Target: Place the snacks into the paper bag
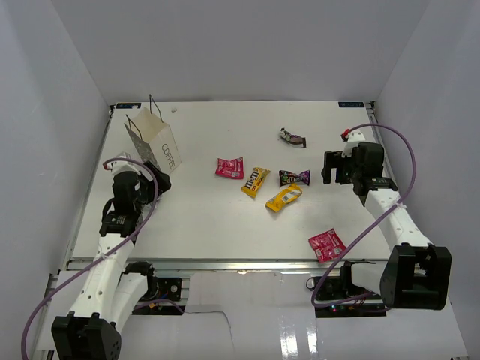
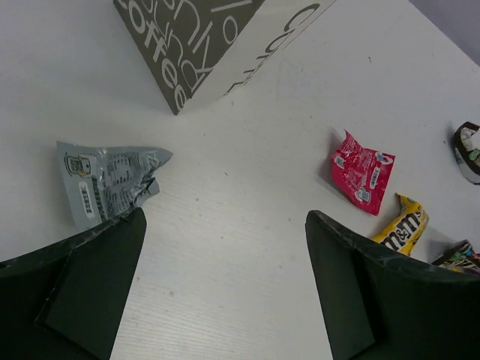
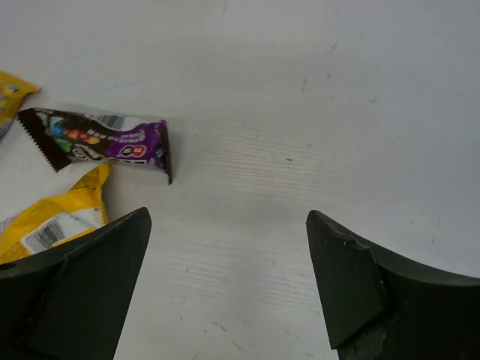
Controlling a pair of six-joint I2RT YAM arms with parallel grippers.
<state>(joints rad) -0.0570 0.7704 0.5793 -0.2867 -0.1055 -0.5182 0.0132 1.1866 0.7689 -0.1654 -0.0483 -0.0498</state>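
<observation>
The crumpled silvery-grey packet is outside the bag, below my open fingers, so I will turn my left gripper and lower it over the packet's body [image 2: 112, 182] to close.
The white paper bag [image 1: 159, 144] marked "COFFEE" stands upright at the back left, and its printed side shows in the left wrist view [image 2: 202, 45]. Seven snacks lie on the table: silvery-grey, pink-red [image 1: 229, 168], yellow [image 1: 255, 181], dark purple [image 1: 294, 177], yellow [image 1: 284, 197], dark brown [image 1: 292, 137], pink-red [image 1: 327, 244]. My left gripper [image 1: 155, 180] [image 2: 225, 217] is open and empty, just in front of the bag. My right gripper [image 1: 330, 169] [image 3: 226, 217] is open and empty, right of the purple packet [image 3: 97, 142].
A crumpled silvery-grey packet [image 2: 105, 184] lies by my left finger, below the bag. White walls enclose the table on three sides. The near pink-red packet lies close to the table's front edge [image 1: 247, 262].
</observation>
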